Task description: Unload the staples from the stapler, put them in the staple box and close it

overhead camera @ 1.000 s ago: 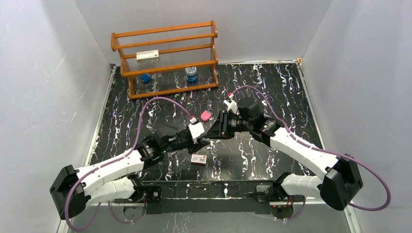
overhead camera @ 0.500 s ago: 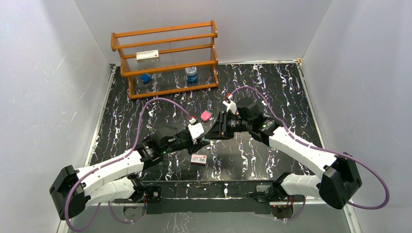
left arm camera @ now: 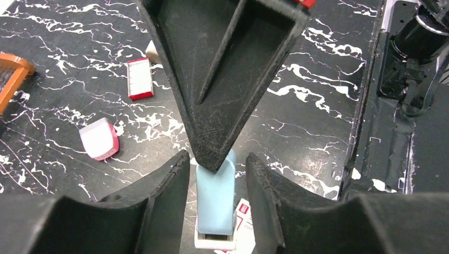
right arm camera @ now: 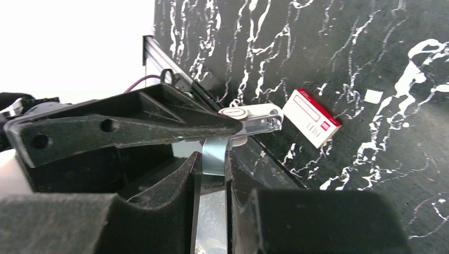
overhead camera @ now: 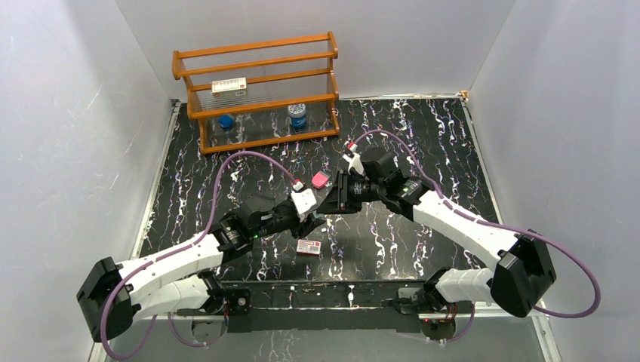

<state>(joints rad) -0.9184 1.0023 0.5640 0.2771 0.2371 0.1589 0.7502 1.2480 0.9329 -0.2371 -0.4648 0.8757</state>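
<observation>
The stapler in my right gripper goes outward and down onto the tabletop (overhead camera: 307, 183) beside the pink block next for release, as that marble patch lies bare.
The light teal stapler (left arm camera: 215, 198) hangs above the table between both grippers. My left gripper (left arm camera: 217, 156) stands open around it, with a narrow gap on each side of the body. A finger (left arm camera: 222, 79) of the right gripper reaches in from above, its tip over the stapler's far end. In the right wrist view my right gripper (right arm camera: 213, 159) is shut on the stapler (right arm camera: 214, 153), and a silver metal part (right arm camera: 254, 119) sticks out past the fingers. In the top view the left gripper (overhead camera: 314, 220) and right gripper (overhead camera: 327, 207) meet at mid-table and hide the stapler.
A red-and-white box (overhead camera: 308, 247) lies on the black marbled table just in front of the grippers. A small pink block (overhead camera: 320, 179) sits behind them. A wooden rack (overhead camera: 256, 90) with a box and blue items stands at the back left. White walls enclose the table.
My left jaws have opened slightly off the stapler. The right arm has shifted a little toward the back left, and its jaws have closed tighter.
</observation>
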